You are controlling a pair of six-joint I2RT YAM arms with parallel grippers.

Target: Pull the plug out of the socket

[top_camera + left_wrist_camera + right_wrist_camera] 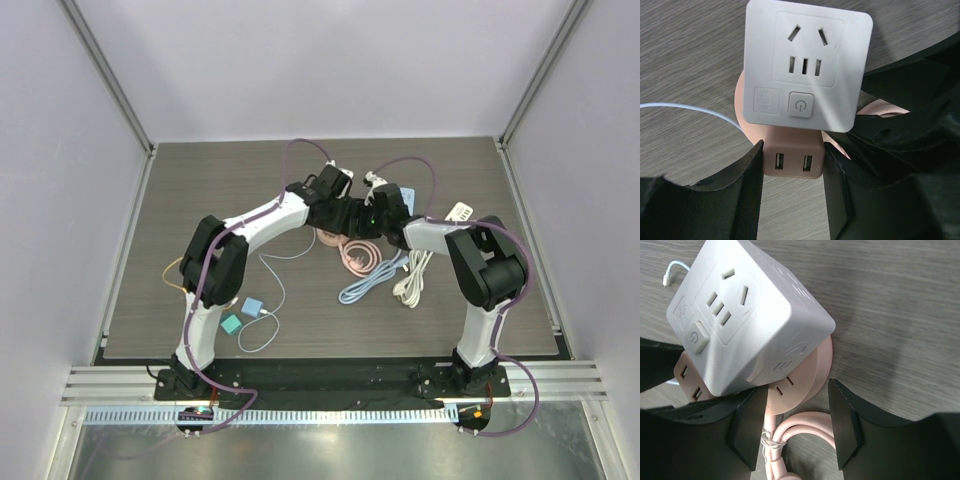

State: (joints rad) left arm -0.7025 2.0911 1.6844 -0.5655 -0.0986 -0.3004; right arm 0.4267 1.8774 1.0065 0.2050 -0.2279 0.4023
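My left gripper draws back and to the left in the top view next. It then releases the pink USB block (pixel 792 162) on the tabletop by the blue charger, where space is clear.
A white cube plug (pixel 807 65) sits pressed into a pink round socket (pixel 805 380) whose pink cable (pixel 800 425) loops toward the camera. My left gripper (pixel 792 170) is shut on the socket's pink USB block (pixel 792 162), with both pads against its sides. My right gripper (pixel 797 425) stands open astride the socket's rim and cable. Its left finger (pixel 747 425) is close to the pink body, and the right finger (pixel 845 425) stands apart from it. From above, both grippers (pixel 348 212) meet at mid-table and hide the plug.
The pink cable coil (pixel 358 255) lies just in front of the grippers. A light blue cable (pixel 370 283) and a white cable (pixel 412 280) lie to the right. A white power strip (pixel 460 212) is further right. Two small chargers, one blue and one teal green, with a thin white cord lie on the left.
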